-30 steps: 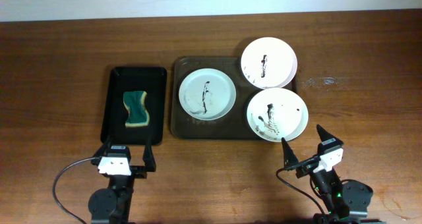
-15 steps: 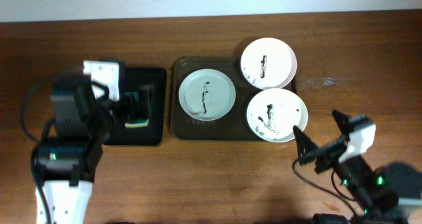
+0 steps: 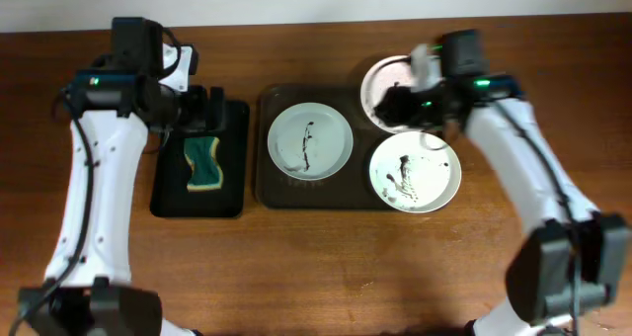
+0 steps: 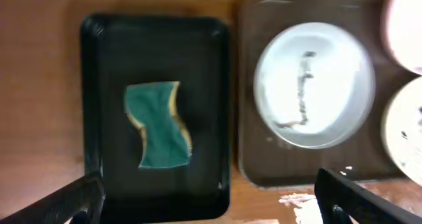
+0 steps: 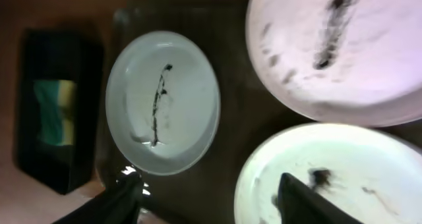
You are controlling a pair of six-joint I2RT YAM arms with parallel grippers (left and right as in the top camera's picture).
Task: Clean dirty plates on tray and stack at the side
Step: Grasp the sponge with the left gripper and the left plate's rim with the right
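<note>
My left gripper will next move down into the black tray and close around the middle of the sponge, because the plates have black streaks that need wiping.
Three white plates with black streaks lie on the dark brown tray: one on the left, one at the back right and one at the front right. My left gripper is open and empty, hovering over the black tray's far end. My right gripper is open and empty above the back right plate, hiding part of it. In the right wrist view I see the left plate, back right plate and front right plate below my open fingers.
A smaller black tray left of the brown tray holds a green and yellow sponge, which also shows in the left wrist view above my left fingers. Bare wood tabletop lies in front and to the right.
Both arms have moved from the table's near edge and reached far over it. The left gripper now hovers over the black tray, the right over the plates. Plates and sponge have not moved.
</note>
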